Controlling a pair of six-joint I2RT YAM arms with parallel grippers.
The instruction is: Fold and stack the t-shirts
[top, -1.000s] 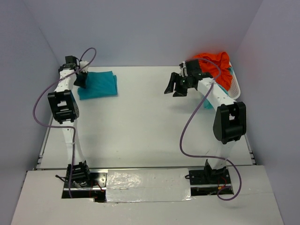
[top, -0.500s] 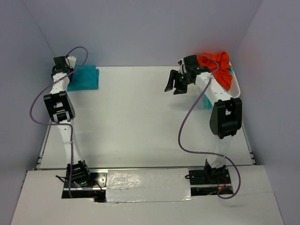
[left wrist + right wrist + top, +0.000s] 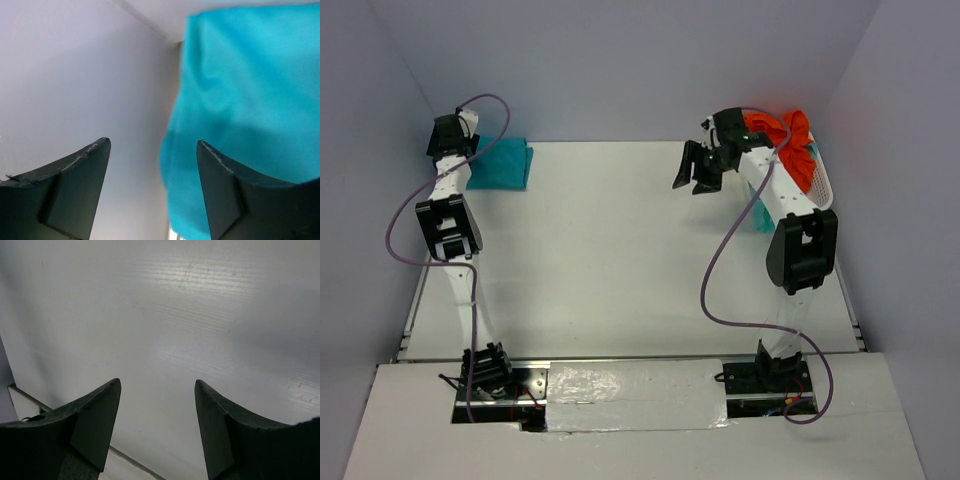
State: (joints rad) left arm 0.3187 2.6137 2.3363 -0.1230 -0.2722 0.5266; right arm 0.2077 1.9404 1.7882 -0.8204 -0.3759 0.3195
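Observation:
My right gripper goes toward the right in the top view next, then down onto the mint-aqua t-shirt (image 3: pixel 763 219) at the basket (image 3: pixel 823 190), since empty table lies below it.
The teal t-shirt (image 3: pixel 502 164) lies folded at the table's far left corner, against the back wall. My left gripper (image 3: pixel 462 152) hovers at its left edge with the jaws open and nothing between them. In the left wrist view the teal cloth (image 3: pixel 250 90) sits behind the right fingertip, and the left gripper (image 3: pixel 152 142) mostly frames bare wall. The orange t-shirt (image 3: pixel 792 138) is heaped in the white mesh basket (image 3: pixel 823 190) at the far right. My right gripper (image 3: pixel 698 170) hangs open above the table, left of the basket, and it is empty (image 3: pixel 157 381). A mint-aqua scrap (image 3: pixel 763 219) peeks out beside the right arm.
Side walls close in the table on the left, back and right. The left arm stands along the left edge with its purple cable looping out. The right arm's forearm crosses in front of the basket. Silver tape covers the near edge between the bases.
The left gripper dragged the folded teal shirt left into the far corner, then opened and let it go. The right gripper drifted slightly toward the back.

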